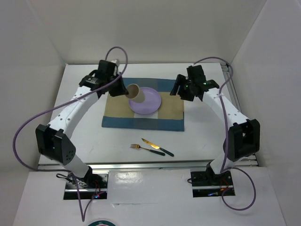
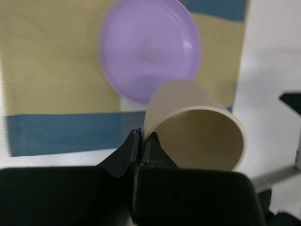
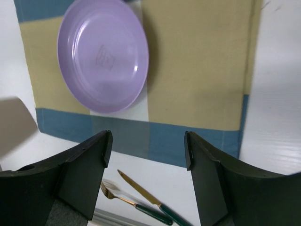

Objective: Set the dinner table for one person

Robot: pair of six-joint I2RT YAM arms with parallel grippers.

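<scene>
The cup will go back past the plate next and down in my left gripper, which will let it go there, because clear tabletop between placemat (image 1: 169, 113) and knife (image 1: 157, 147) lies below and back from it.
My left gripper (image 2: 142, 141) is shut on the rim of a beige cup (image 2: 197, 127), one finger inside the wall and one outside. The cup (image 1: 135, 92) hangs tilted over the left edge of a purple plate (image 1: 148, 101), which lies on the blue-and-tan placemat (image 1: 169, 113) on the white dinner table (image 1: 94, 141). My right gripper (image 3: 148, 148) is open and empty, hovering above the placemat's right side (image 3: 197, 70). A gold fork (image 1: 137, 147) and a gold knife (image 1: 157, 147), both with green handles, lie side by side on the table in front of the placemat.
A metal rail (image 1: 150, 165) runs along the table's near edge, close in front of the cutlery. White walls enclose the table on the left, right and back. The left arm's purple cable (image 1: 28, 127) loops out over the table's left side.
</scene>
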